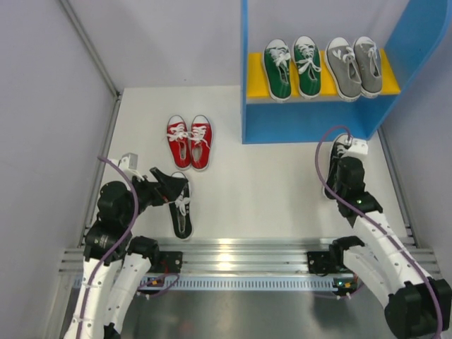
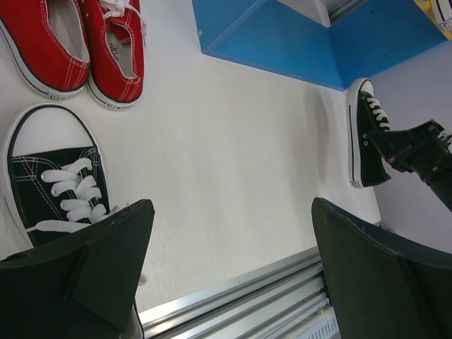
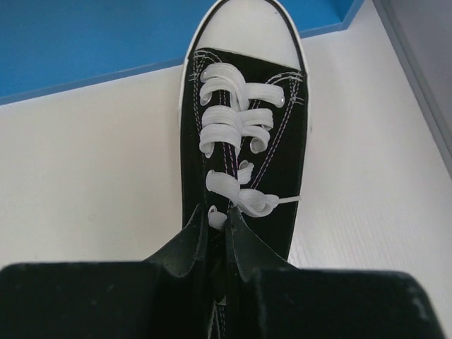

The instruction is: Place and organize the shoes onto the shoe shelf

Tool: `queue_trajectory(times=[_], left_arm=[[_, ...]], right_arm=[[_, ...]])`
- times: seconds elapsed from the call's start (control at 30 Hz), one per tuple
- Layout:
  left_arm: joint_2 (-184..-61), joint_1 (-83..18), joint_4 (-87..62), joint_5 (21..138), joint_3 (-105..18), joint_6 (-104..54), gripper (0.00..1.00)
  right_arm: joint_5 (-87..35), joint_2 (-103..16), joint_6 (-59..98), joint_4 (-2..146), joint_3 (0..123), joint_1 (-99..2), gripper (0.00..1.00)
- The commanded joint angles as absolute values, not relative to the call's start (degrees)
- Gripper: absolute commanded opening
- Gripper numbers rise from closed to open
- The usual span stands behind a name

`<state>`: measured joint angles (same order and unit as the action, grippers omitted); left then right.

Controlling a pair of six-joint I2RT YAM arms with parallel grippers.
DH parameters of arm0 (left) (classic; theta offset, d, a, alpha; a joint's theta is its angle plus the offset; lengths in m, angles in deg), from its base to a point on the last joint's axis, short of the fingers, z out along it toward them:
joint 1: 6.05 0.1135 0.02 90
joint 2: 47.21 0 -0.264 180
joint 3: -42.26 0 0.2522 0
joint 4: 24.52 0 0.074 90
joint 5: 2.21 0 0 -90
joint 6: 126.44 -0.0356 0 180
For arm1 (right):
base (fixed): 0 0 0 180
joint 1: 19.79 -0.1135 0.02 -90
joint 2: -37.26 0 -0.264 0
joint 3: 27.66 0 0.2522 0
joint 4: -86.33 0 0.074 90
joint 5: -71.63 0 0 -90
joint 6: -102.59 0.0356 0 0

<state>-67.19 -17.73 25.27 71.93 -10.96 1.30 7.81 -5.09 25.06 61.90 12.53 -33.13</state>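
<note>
My right gripper moves the first black shoe outward onto the blue bottom board [image 1: 345, 119] below the grey pair next and releases it, since that board stands empty.
The shoe shelf [image 1: 304, 123] stands at the back right, with the green pair [image 1: 292, 68] and the grey pair [image 1: 353, 66] on its yellow board [image 1: 257, 76]. The red pair [image 1: 189, 141] sits on the table left of the shelf. One black shoe [image 1: 181, 206] lies at the front left; my left gripper [image 1: 169, 186] is open just over its toe end, its fingers [image 2: 106, 272] wide apart. My right gripper [image 3: 219, 226] is shut on the second black shoe [image 3: 244, 141], pinching it at the tongue, toe towards the shelf's foot. This shoe also shows in the left wrist view [image 2: 366, 134].
Grey walls close in on the left and right of the white table [image 1: 268, 191]. A metal rail [image 1: 240, 256] runs along the near edge between the arm bases. The shelf's lower bay [image 2: 282, 35] is open towards the table.
</note>
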Motion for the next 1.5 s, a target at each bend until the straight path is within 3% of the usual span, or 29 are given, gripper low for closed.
queue_trajectory(times=[0.0,0.33,0.7,0.9,1.47], left_arm=[[-66.5,-17.8,20.5,70.5,-9.7,2.0,0.99],[-66.1,-17.8,17.9,69.0,-7.5,2.4,0.99],[-66.0,-17.9,17.3,69.5,-7.1,1.8,0.99],[-66.1,-17.8,17.3,70.6,-7.0,0.8,0.99],[-68.8,-17.8,16.2,72.1,-5.7,0.2,0.99]], right_arm=[[-8.7,-8.9,14.4,79.9,14.5,-26.3,0.00],[-23.6,-24.2,6.3,99.2,15.2,-10.6,0.00],[-28.6,-42.1,5.2,118.2,23.8,-7.3,0.00],[-32.9,-51.1,2.8,118.7,32.8,-5.8,0.00],[-36.1,-66.4,0.8,124.7,37.7,-4.1,0.00]])
